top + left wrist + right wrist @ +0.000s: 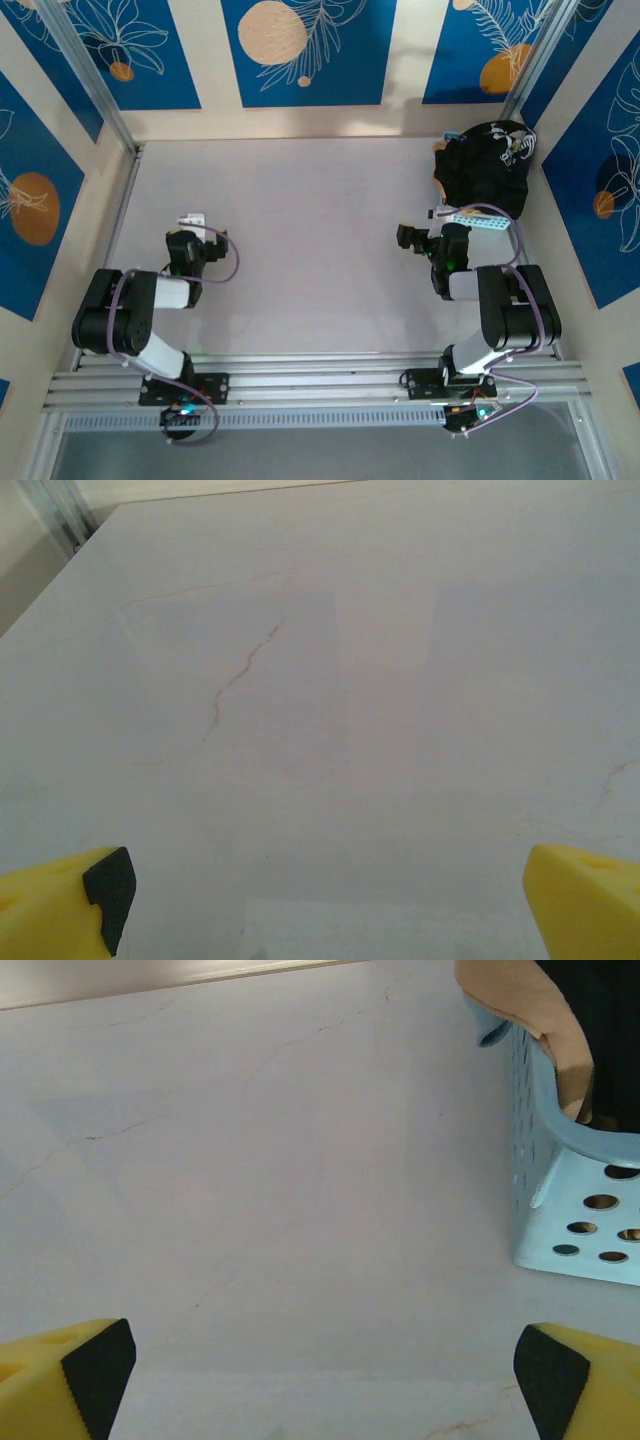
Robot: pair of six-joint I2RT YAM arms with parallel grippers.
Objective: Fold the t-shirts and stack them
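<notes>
The black t-shirt (485,165) lies on top, so my open right gripper will go up and outward over the basket's rim, then down onto the black heap.
The t-shirts lie bundled in a light blue perforated basket (482,219) at the far right of the table. The black t-shirt (485,165) is heaped on top, and a bit of the tan one (440,183) pokes out at its left. In the right wrist view the tan t-shirt (530,1005) hangs over the basket (570,1210) rim beside the black cloth (605,1030). My right gripper (443,215) (320,1380) stands open just short of the basket, holding nothing. Over bare table at the near left, my left gripper (192,222) (320,910) is open too.
The pale table (320,240) is walled at the back and both sides by blue-patterned panels. Metal rails (320,375) run along the near edge by the arm bases. The basket sits close to the right wall.
</notes>
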